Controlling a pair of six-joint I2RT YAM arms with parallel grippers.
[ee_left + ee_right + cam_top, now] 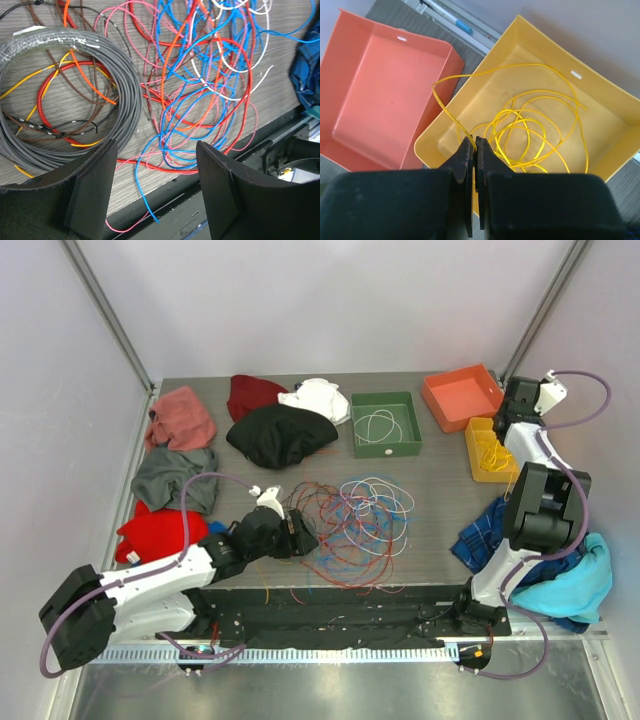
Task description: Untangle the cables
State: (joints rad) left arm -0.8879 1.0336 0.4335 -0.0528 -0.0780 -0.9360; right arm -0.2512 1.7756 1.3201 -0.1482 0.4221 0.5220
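Note:
The right gripper moves over the inside of the bin next and opens to release the rest, because the yellow cable's loops already lie in the yellow bin (pixel 478 435).
A tangle of thin cables (pixel 355 520) in red, blue, pink, orange and white lies on the table's near middle. In the left wrist view the tangle (pixel 200 95) lies beside a grey coil (pixel 125 85) holding red, yellow and brown wires. My left gripper (pixel 300 532) (pixel 155 195) is open and empty just above the tangle's near-left edge. My right gripper (pixel 512 405) (pixel 474 142) is shut on a yellow cable (pixel 530 125) whose loops lie in the yellow bin (pixel 615 115) (pixel 478 435). A white cable (pixel 380 425) lies in the green bin (pixel 358 420).
An orange bin (pixel 462 398) (pixel 380 100) stands empty beside the yellow one. Cloth garments lie along the back and left: black (pixel 280 435), white (pixel 318 398), dark red (pixel 252 392), pink (pixel 182 418), grey (pixel 175 478), red (pixel 160 532). Blue cloths (pixel 570 580) lie near right.

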